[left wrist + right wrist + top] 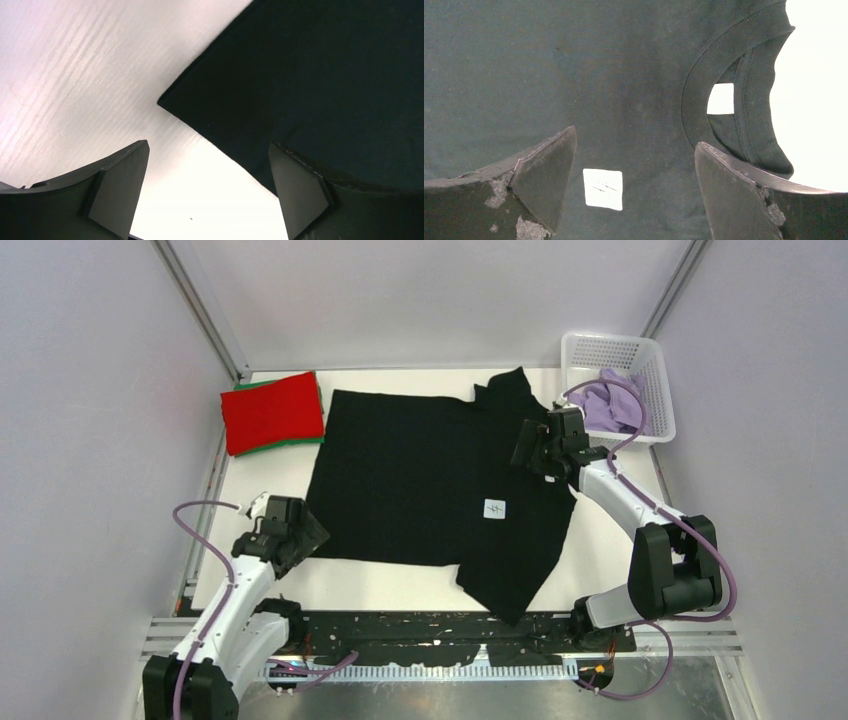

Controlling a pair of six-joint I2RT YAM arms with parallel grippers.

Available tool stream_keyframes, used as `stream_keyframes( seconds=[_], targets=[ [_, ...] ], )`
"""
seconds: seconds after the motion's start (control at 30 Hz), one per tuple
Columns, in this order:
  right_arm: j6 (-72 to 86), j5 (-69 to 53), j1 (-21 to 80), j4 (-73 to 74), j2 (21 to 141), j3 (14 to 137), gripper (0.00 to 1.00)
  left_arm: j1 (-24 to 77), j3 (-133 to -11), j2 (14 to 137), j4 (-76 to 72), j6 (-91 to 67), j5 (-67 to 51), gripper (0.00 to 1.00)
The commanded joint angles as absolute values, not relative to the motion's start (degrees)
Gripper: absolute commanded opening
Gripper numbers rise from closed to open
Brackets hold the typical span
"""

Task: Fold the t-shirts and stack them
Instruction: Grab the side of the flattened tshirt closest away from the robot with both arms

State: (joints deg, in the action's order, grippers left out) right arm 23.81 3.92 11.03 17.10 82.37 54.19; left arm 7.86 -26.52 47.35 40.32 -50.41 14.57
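The robot's left gripper will go down to the black shirt's near corner (311,555) (167,104) next and grab the shirt's hem.
The large black t-shirt (420,480) lies spread flat in the middle of the table, with its small white tag (494,508) facing up. My left gripper (312,533) is open and empty at the shirt's near left corner (167,102). Its right finger (300,195) is over the shirt's edge. My right gripper (527,448) is open and empty above the shirt's right side, over the tag (603,188) and beside the collar (744,100). A folded red shirt (272,412) lies on a green one (300,443) at the back left. The lavender shirt (612,400) sits crumpled in a basket.
A white mesh basket (600,340) stands at the back right corner. Purple-grey walls and metal frame posts close in the table on three sides. Bare white table (75,75) shows to the left of the black shirt's corner.
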Motion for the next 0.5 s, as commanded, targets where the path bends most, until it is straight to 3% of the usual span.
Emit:
stream_keyframes(
  seconds=[0.0, 0.47],
  targets=[
    [23.7, 4.07, 10.94, 14.63, 79.96, 53.82, 0.95, 6.45, -26.02, 51.39, 36.83, -53.63, 17.08, 0.92],
    [23.49, 6.01, 10.94, 15.35, 79.58, 54.06, 0.95, 4.75, -28.29, 65.28, 29.59, -53.1, 14.56, 0.51]
  ],
)
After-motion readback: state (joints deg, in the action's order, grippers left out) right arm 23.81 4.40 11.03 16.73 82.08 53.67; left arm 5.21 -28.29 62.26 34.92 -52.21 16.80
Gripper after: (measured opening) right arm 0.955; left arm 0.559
